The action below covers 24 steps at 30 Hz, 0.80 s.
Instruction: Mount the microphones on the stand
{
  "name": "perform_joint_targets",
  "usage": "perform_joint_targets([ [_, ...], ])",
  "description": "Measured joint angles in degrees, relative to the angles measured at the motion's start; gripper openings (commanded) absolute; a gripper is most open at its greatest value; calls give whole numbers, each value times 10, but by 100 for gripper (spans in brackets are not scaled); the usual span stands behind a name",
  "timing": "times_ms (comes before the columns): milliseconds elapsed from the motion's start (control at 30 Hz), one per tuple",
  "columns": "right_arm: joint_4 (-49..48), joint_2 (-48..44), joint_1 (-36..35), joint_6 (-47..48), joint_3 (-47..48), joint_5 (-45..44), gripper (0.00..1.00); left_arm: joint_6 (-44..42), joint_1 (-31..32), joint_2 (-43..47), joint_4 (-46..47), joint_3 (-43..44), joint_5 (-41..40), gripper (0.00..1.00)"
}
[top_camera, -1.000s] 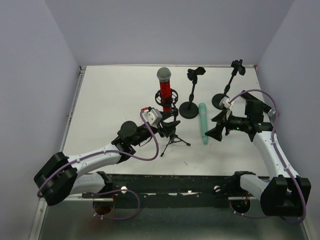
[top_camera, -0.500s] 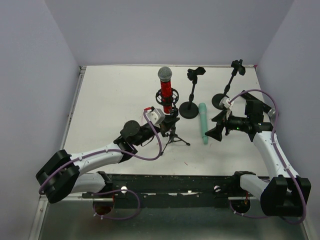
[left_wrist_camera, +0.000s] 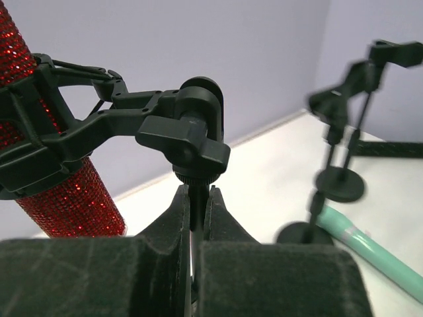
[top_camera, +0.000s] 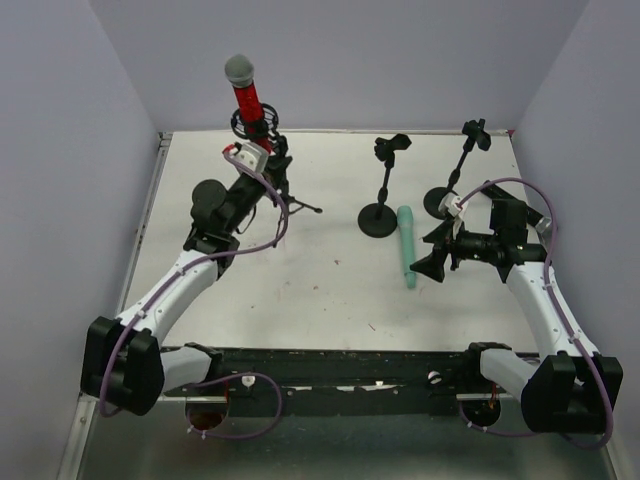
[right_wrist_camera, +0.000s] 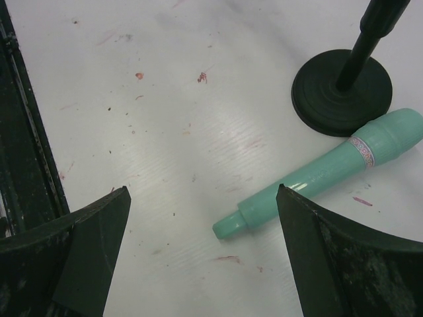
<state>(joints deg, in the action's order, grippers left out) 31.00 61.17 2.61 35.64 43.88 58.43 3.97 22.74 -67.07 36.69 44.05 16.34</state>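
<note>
The robot's left gripper will next carry the stand to the table's empty back corner and release it there, since that corner lies outward of the gripper, left in the top view.
A red microphone with a grey mesh head sits in the clip of a black tripod stand. My left gripper is shut on that stand's thin stem and holds it near the table's back left. In the left wrist view the fingers pinch the stem just under the clip's knob, with the red microphone at the left. A mint-green microphone lies flat on the table. My right gripper hovers open beside it. In the right wrist view the gripper is over the mint microphone's narrow end.
Two empty black stands with round bases stand at the back right, one next to the mint microphone's head and one further right. The first stand's base shows close beyond my right gripper. Grey walls enclose the table.
My left gripper closed on the tripod stand's stem and carried it, with the red microphone, from the table's middle up toward the back left. My right arm has stayed still.
</note>
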Motion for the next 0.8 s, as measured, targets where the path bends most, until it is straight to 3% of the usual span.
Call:
perform_joint_targets([
  [333, 5, 1, -8, 4, 0, 0, 100, 12, -194, -193, 35, 163, 2, 0],
  [800, 23, 23, -14, 16, 9, 0, 100, -15, -262, -384, 42, 320, -96, 0],
])
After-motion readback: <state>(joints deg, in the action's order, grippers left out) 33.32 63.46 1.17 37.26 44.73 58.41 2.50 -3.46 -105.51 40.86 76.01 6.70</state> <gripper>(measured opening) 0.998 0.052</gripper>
